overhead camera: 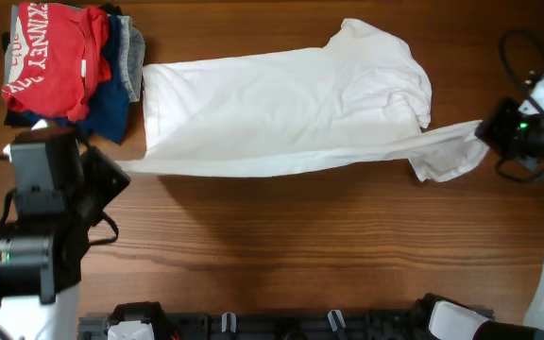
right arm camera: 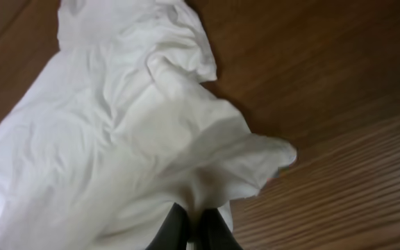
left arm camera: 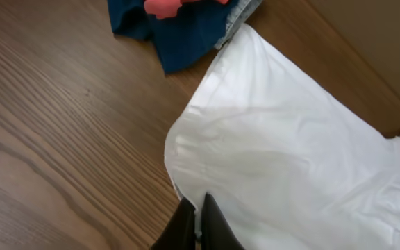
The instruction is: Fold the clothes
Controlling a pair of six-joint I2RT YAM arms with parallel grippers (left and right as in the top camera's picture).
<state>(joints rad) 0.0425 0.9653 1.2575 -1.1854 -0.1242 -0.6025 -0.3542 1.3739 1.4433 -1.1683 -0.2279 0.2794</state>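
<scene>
The shirt's edge by the pile is below and outward, so the left gripper will next bring the still-raised hem corner down and outward onto that edge and let go.
The white T-shirt (overhead camera: 281, 109) lies stretched across the far middle of the wooden table, plain side up; no lettering or neck label shows. My left gripper (overhead camera: 119, 167) is shut on its near left corner, seen in the left wrist view (left arm camera: 196, 208) pinching the white cloth (left arm camera: 290, 160) at its edge. My right gripper (overhead camera: 480, 132) is shut on the shirt's right end by the sleeve, which is pulled out towards it; in the right wrist view the fingers (right arm camera: 196, 219) pinch bunched white cloth (right arm camera: 117, 132).
A pile of other clothes sits at the far left corner: a red T-shirt with white lettering (overhead camera: 50, 57) on top of navy (overhead camera: 111, 104) and grey (overhead camera: 132, 47) garments, touching the white shirt's left edge. A dark rail (overhead camera: 281, 326) runs along the near edge.
</scene>
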